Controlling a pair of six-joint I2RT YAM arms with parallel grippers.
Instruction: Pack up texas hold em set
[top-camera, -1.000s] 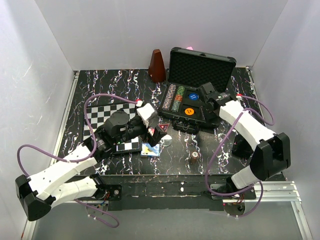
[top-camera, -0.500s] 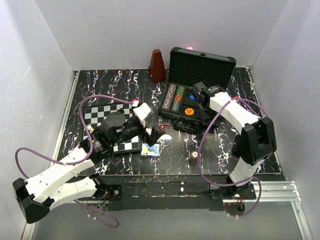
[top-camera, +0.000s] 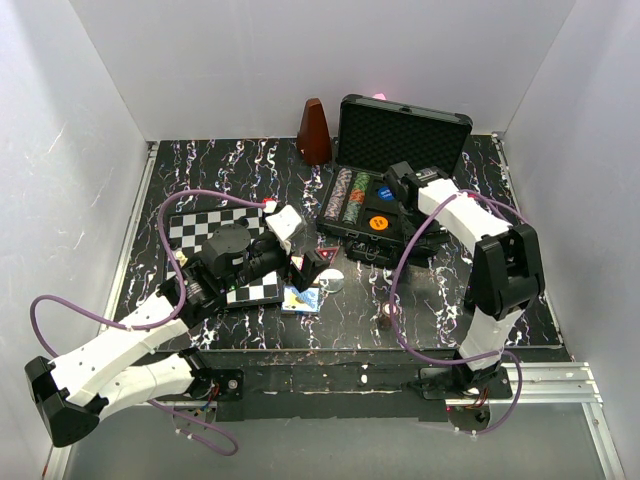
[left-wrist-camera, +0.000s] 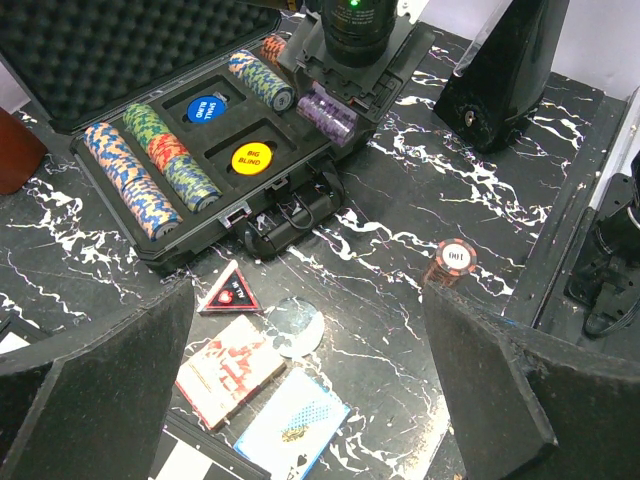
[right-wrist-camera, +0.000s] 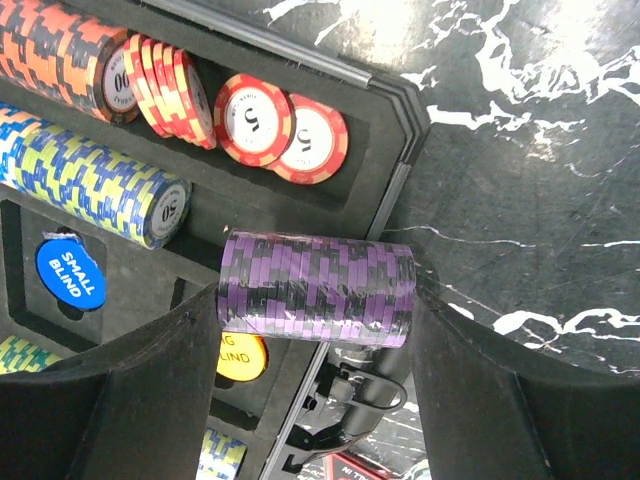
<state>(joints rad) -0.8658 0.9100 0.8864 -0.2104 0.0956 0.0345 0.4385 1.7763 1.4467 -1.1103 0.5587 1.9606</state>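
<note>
Next, my right gripper moves down and outward to let go of the purple stack (right-wrist-camera: 315, 288) in the slot's empty end (right-wrist-camera: 207, 252). That end is outward and below, since the blue-yellow chips stop short there.
The black case (top-camera: 352, 232) of the texas hold em set lies open, foam lid (top-camera: 405, 135) upright, rows of striped chips (left-wrist-camera: 130, 180) inside. My right gripper (right-wrist-camera: 315, 320) is shut on a purple chip stack (right-wrist-camera: 315, 288), held sideways over the case's front right edge (right-wrist-camera: 395, 190), next to red chips (right-wrist-camera: 270, 130). My left gripper (left-wrist-camera: 300, 380) hangs open above the table. Below it lie a red card box (left-wrist-camera: 228, 368), a blue card box (left-wrist-camera: 292, 425), a triangular button (left-wrist-camera: 227, 293) and a round disc (left-wrist-camera: 296, 326). A short chip stack (left-wrist-camera: 451, 264) stands apart on the table.
A chessboard (top-camera: 200, 230) lies at the left, partly under my left arm. A brown metronome (top-camera: 314, 132) stands behind the case's left corner. Blue (left-wrist-camera: 203, 108) and yellow (left-wrist-camera: 250, 158) blind buttons sit in the case. White walls enclose the table.
My right arm has folded inward and carried the purple stack left, over the case's front right part. My left arm shifted slightly, gripper still open.
</note>
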